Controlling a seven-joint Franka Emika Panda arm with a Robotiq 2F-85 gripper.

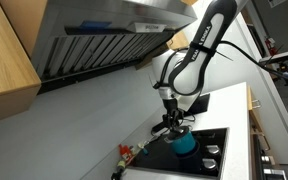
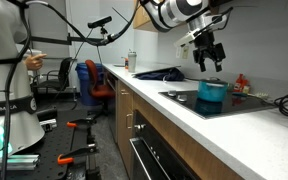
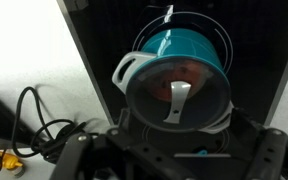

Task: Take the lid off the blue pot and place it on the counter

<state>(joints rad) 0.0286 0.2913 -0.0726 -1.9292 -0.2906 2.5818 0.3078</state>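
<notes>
The pale handle at the lid's middle point(image 1: 181, 131) point(image 3: 177, 101) on the pot is next, and I will lower my gripper to it.
The teal-blue pot point(image 2: 212, 96) stands on the black cooktop point(image 2: 246, 100); it also shows in an exterior view point(image 1: 185, 146) and in the wrist view point(image 3: 174, 48). The round greyish glass lid point(image 3: 177, 98), with a pale handle strip, lies on the pot's mouth. My gripper point(image 2: 207, 60) hangs above the pot with a clear gap, its fingers spread and empty. It also shows in an exterior view point(image 1: 170, 126). In the wrist view its dark fingers point(image 3: 179, 162) are blurred along the bottom edge. The white counter point(image 2: 174, 112) runs beside the cooktop.
A red bottle point(image 2: 242, 82) stands behind the pot. A steel range hood point(image 1: 104, 35) hangs above the cooktop. Black cables point(image 3: 34, 120) lie on the white counter point(image 3: 34, 50) beside the cooktop. Dark items point(image 2: 164, 73) lie farther along the counter.
</notes>
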